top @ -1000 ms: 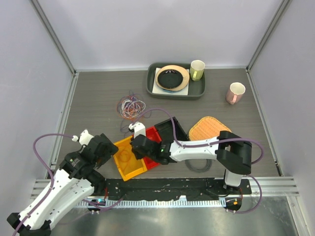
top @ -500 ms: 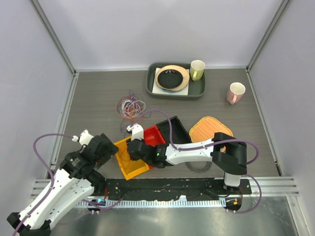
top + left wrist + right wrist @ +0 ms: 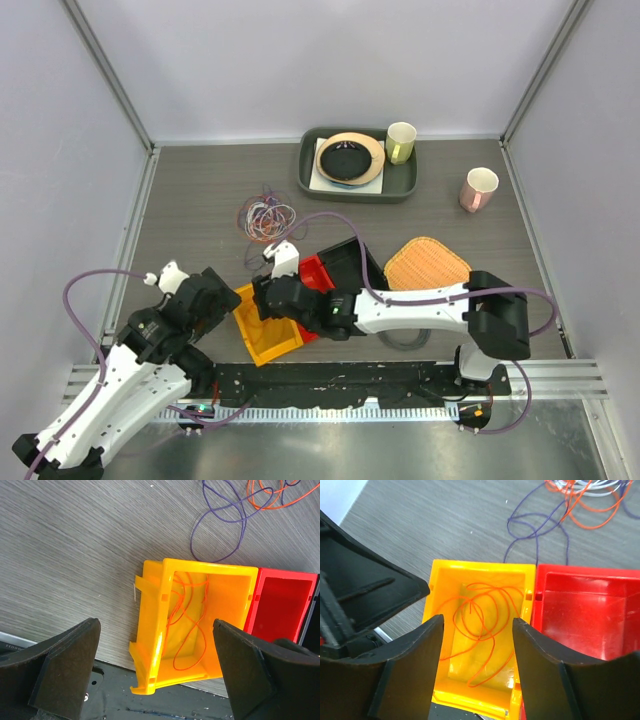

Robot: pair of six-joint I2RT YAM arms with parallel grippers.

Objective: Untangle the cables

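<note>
My left gripper moves outward past the yellow bin and down to the orange-red loops next, since they stick out from the white cables at the tangle's near edge (image 3: 256, 237) (image 3: 264, 504).
A tangle of cables (image 3: 265, 217), orange-red (image 3: 585, 510), purple (image 3: 537, 525) and white (image 3: 600, 485), lies on the table beyond the bins. One orange cable (image 3: 480, 625) lies loose in coils inside the yellow bin (image 3: 262, 340), apart from the tangle. My right gripper (image 3: 477, 630) hangs open over that bin, with nothing between its fingers. My left gripper (image 3: 156, 640) stands wide open just left of and above the bin (image 3: 150, 630), holding nothing. A purple loop (image 3: 220, 525) reaches almost to the bin's far wall.
A red bin (image 3: 318, 272) and a black bin (image 3: 352, 258) adjoin the yellow one. A woven orange mat (image 3: 425, 262), a grey ring (image 3: 405, 340), a green tray (image 3: 405, 185) with a plate, a yellow-green cup (image 3: 401, 142) and a pink cup (image 3: 478, 189) lie further right and back.
My right gripper's jaws have gone from shut to open above the yellow bin, and that arm has risen a little. My left gripper has opened slightly wider.
</note>
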